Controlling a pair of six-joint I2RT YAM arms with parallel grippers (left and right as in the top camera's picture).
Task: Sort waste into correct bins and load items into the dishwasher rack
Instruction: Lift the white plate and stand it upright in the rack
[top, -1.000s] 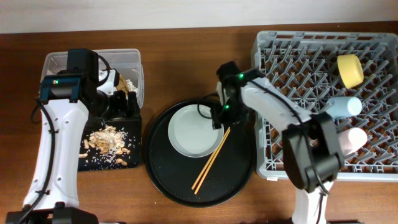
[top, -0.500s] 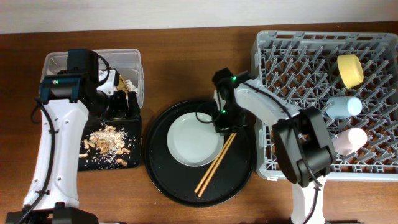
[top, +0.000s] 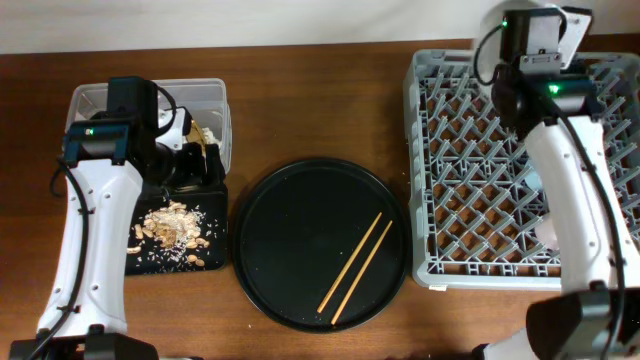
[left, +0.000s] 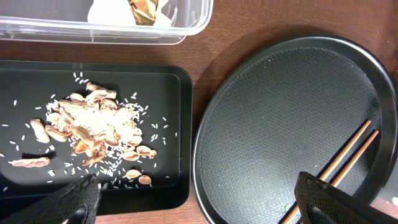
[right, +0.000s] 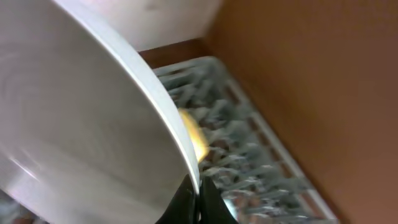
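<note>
My right gripper needs to lower the pale grey-green plate it is holding toward empty slots by the dishwasher rack's side (top: 452, 128) nearest the round black tray, beside the yellow bowl.
My right gripper (right: 198, 186) is shut on the rim of the pale grey-green plate (right: 81, 124), which it holds tilted on edge above the grey dishwasher rack (top: 470, 150). The yellow bowl (right: 194, 138) shows in the rack just past the plate's edge. A pair of wooden chopsticks (top: 358, 262) lies on the round black tray (top: 290, 240). My left gripper (left: 199, 208) hangs open over the gap between the shallow black bin (top: 145, 262) and the round tray. Food scraps (left: 93, 124) lie in the black bin. Tissue (left: 109, 12) and a gold wrapper (left: 143, 7) sit in the clear tub (left: 186, 25).
The right arm (top: 570, 180) stretches over the rack's right side and hides most of what lies there. Bare wooden table (top: 320, 110) shows between the tub and the rack. The round tray sits close to the rack's left wall.
The right gripper closed on the plate's rim and carried it off the round tray, up over the rack's far side. The chopsticks now lie flat on the tray. The left arm stayed put.
</note>
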